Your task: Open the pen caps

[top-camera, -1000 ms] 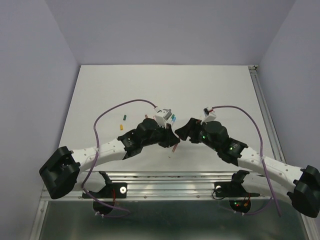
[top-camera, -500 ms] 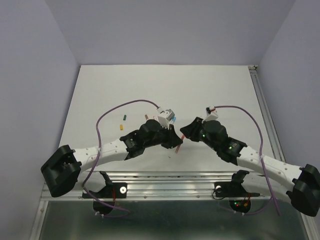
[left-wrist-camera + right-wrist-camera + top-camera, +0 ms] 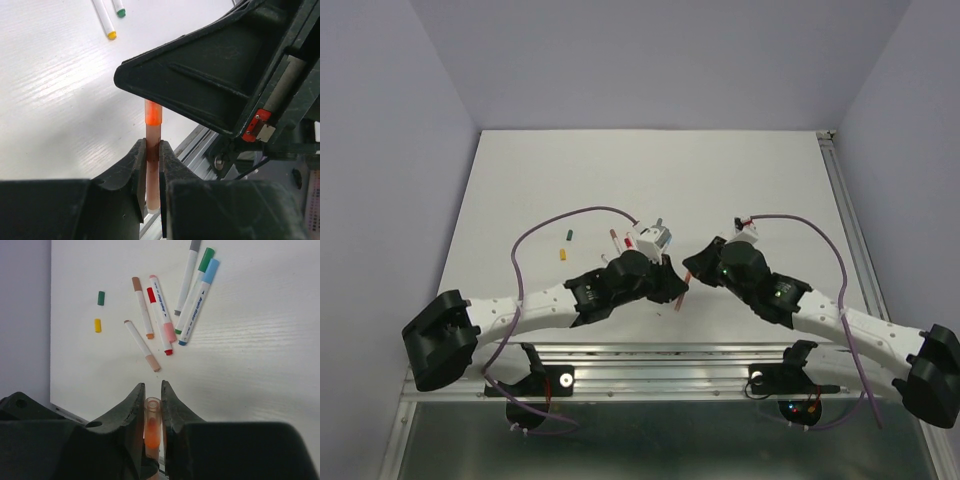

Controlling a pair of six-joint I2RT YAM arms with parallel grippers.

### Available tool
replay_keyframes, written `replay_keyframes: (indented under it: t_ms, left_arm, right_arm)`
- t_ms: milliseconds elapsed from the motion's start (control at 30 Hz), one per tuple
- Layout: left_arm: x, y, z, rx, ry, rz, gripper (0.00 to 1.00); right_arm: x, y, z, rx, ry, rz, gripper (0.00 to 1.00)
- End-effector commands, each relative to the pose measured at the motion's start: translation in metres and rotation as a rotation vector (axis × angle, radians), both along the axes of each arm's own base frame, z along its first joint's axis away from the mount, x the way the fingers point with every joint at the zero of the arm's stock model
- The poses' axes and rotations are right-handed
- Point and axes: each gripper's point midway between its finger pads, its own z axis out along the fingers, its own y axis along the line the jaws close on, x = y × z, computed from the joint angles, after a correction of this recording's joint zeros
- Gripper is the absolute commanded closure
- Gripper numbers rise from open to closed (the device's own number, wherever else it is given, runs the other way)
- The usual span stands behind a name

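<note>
My left gripper draws clear next, then moves outward and down beside the yellow-tipped pen. The orange pen [image 3: 152, 131] comes free there, with my right gripper shut on the cap.
An orange pen [image 3: 152, 131] hangs above the table's near edge, and my left gripper [image 3: 152, 151] is shut on its pale barrel. Its translucent orange pen cap [image 3: 152, 416] sits between the jaws of my right gripper [image 3: 152, 390], which is shut on it. From above, the two grippers meet tip to tip around that pen [image 3: 681, 293]. Loose on the table lie a green cap [image 3: 101, 298] and a yellow cap [image 3: 97, 325]. Several more pens lie in a cluster, among them a red-ended one [image 3: 159, 322] and a blue one [image 3: 200, 300].
Two uncapped pens with a yellow tip [image 3: 104, 19] and a green tip [image 3: 118, 7] lie farther off. The aluminium rail [image 3: 650, 352] runs along the table's near edge, just below the grippers. Purple cables [image 3: 550, 222] loop over both arms.
My right gripper has closed from wide open onto the orange cap. Both grippers have shifted slightly to the right, with the pen between them.
</note>
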Motion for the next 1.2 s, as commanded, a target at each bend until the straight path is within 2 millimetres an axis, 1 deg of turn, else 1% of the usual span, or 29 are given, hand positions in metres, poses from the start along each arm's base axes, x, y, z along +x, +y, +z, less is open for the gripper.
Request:
replay_keyframes:
  t_ms: [0,33,67,100,133,167,200,233,267,300,333,400,467,500,533,600,667,700,733,767,833,867,900,933,967,1000,1033,1067,1167]
  left_arm:
    - [-0.045,-0.006,0.001,-0.006,0.082,-0.045,1.00]
    - [-0.056,-0.006,-0.005,0.007,0.100,-0.057,1.00]
    - [-0.063,-0.004,-0.014,0.034,0.115,-0.059,1.00]
    - [-0.083,-0.007,-0.018,0.046,0.132,-0.082,1.00]
    - [-0.092,-0.007,-0.021,0.055,0.140,-0.091,1.00]
    - [-0.109,-0.007,-0.024,0.058,0.159,-0.107,1.00]
    - [-0.108,-0.005,-0.027,0.065,0.155,-0.098,1.00]
    - [-0.122,-0.006,-0.026,0.055,0.179,-0.119,1.00]
    - [-0.128,-0.005,-0.026,0.056,0.181,-0.121,1.00]
    - [-0.137,-0.005,-0.025,0.052,0.189,-0.136,1.00]
    - [-0.142,-0.005,-0.022,0.044,0.194,-0.143,1.00]
    - [-0.140,-0.002,-0.024,0.052,0.193,-0.118,1.00]
    - [-0.131,0.001,-0.026,0.075,0.175,-0.075,1.00]
    - [-0.128,-0.001,-0.020,0.073,0.159,-0.065,1.00]
    - [-0.123,-0.001,-0.019,0.086,0.142,-0.043,1.00]
    - [-0.098,-0.002,-0.011,0.110,0.095,0.043,1.00]
    - [-0.075,0.002,-0.015,0.155,0.072,0.106,1.00]
    - [-0.051,0.004,-0.009,0.151,0.052,0.153,1.00]
    - [-0.035,0.006,-0.014,0.168,0.054,0.187,1.00]
    - [-0.011,0.006,-0.007,0.162,0.034,0.213,1.00]
    - [0.015,0.002,0.001,0.149,0.006,0.251,1.00]
    - [0.028,-0.008,0.006,0.147,-0.015,0.260,1.00]
    - [0.046,-0.004,0.006,0.170,-0.035,0.291,1.00]
    - [0.056,-0.006,0.006,0.178,-0.039,0.307,1.00]
    - [0.069,-0.015,0.004,0.192,-0.035,0.314,1.00]
    - [0.077,-0.018,0.002,0.199,-0.034,0.311,1.00]
    - [0.090,-0.020,-0.013,0.240,-0.025,0.311,1.00]
    - [0.098,-0.033,-0.003,0.214,-0.029,0.299,1.00]
    - [0.122,-0.056,-0.013,0.243,-0.048,0.296,1.00]
  right_arm:
    - [0.047,-0.057,0.052,-0.026,-0.121,-0.418,0.99]
    - [0.048,-0.069,0.051,-0.077,-0.111,-0.473,0.99]
    - [0.055,-0.073,0.072,-0.065,-0.138,-0.520,0.99]
    - [0.061,-0.085,0.075,-0.100,-0.152,-0.591,0.99]
    - [0.062,-0.089,0.078,-0.126,-0.150,-0.606,0.99]
    - [0.069,-0.096,0.094,-0.122,-0.167,-0.646,0.99]
    - [0.071,-0.100,0.099,-0.128,-0.176,-0.654,0.99]
    - [0.077,-0.100,0.105,-0.119,-0.189,-0.663,0.99]
    - [0.084,-0.108,0.111,-0.113,-0.194,-0.690,0.99]
    - [0.090,-0.107,0.112,-0.109,-0.192,-0.671,0.99]
    - [0.096,-0.110,0.112,-0.106,-0.187,-0.673,0.99]
    - [0.106,-0.116,0.113,-0.096,-0.191,-0.671,0.99]
    - [0.109,-0.108,0.110,-0.105,-0.188,-0.604,0.99]
    - [0.108,-0.105,0.106,-0.128,-0.184,-0.566,0.99]
    - [0.106,-0.103,0.102,-0.132,-0.177,-0.553,0.99]
    - [0.100,-0.106,0.100,-0.132,-0.177,-0.539,0.99]
    - [0.089,-0.112,0.084,-0.148,-0.151,-0.535,0.99]
    - [0.082,-0.115,0.084,-0.134,-0.155,-0.526,0.99]
    - [0.074,-0.119,0.071,-0.154,-0.131,-0.518,0.99]
    - [0.066,-0.122,0.071,-0.136,-0.134,-0.509,0.99]
    - [0.053,-0.127,0.061,-0.136,-0.116,-0.493,0.99]
    - [0.045,-0.130,0.042,-0.152,-0.083,-0.488,0.99]
    - [0.036,-0.137,0.042,-0.108,-0.076,-0.514,0.99]
    - [0.030,-0.139,0.033,-0.101,-0.060,-0.517,0.99]
    - [0.025,-0.141,0.030,-0.085,-0.060,-0.521,0.99]
    - [0.020,-0.144,0.019,-0.085,-0.048,-0.520,0.99]
    - [0.016,-0.146,0.027,-0.056,-0.074,-0.517,0.99]
    - [0.014,-0.148,0.029,-0.050,-0.087,-0.519,0.99]
    - [0.006,-0.155,0.036,-0.036,-0.101,-0.528,0.99]
